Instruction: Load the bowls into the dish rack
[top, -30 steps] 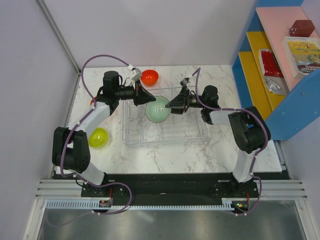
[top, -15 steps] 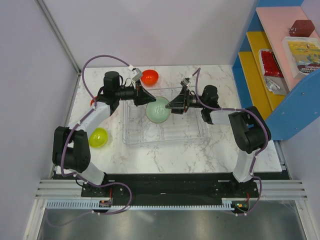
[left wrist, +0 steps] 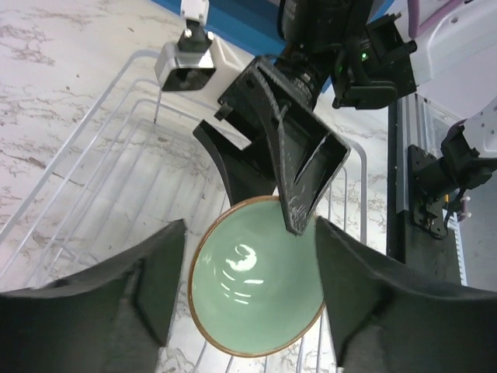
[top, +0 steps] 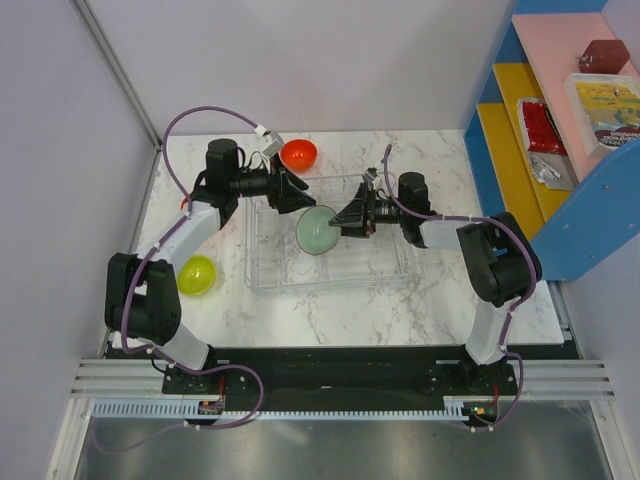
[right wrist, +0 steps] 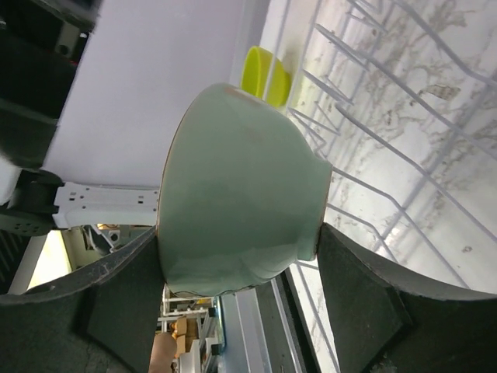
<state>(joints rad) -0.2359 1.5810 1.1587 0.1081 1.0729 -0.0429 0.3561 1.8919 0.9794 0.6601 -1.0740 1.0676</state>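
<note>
My right gripper is not yet above the rack's empty far dividers, which lie to the left in the top view, so next it will turn, move over them and come down there to release the bowl.
A pale green bowl (top: 318, 231) hangs tilted on its side over the clear dish rack (top: 330, 283). My right gripper (top: 346, 220) is shut on it, one finger at its mouth and the other against its foot (right wrist: 317, 210). The left gripper (top: 299, 198) stands open just left of the bowl. In the left wrist view the green bowl (left wrist: 256, 289) sits between that gripper's spread fingers (left wrist: 159, 276) without touching them. An orange-red bowl (top: 298, 154) rests on the table behind the rack. A yellow-green bowl (top: 196, 275) lies to the rack's left.
A blue shelf unit (top: 560, 150) with packets stands at the right edge. The rack's thin dividers (right wrist: 373, 155) run under the held bowl. The yellow-green bowl (right wrist: 264, 74) shows beyond it in the right wrist view. A wall borders the table's left side.
The left gripper has opened and let go of the green bowl. The bowl, now only in the right gripper, has tipped more onto its side and dropped slightly toward the rack.
</note>
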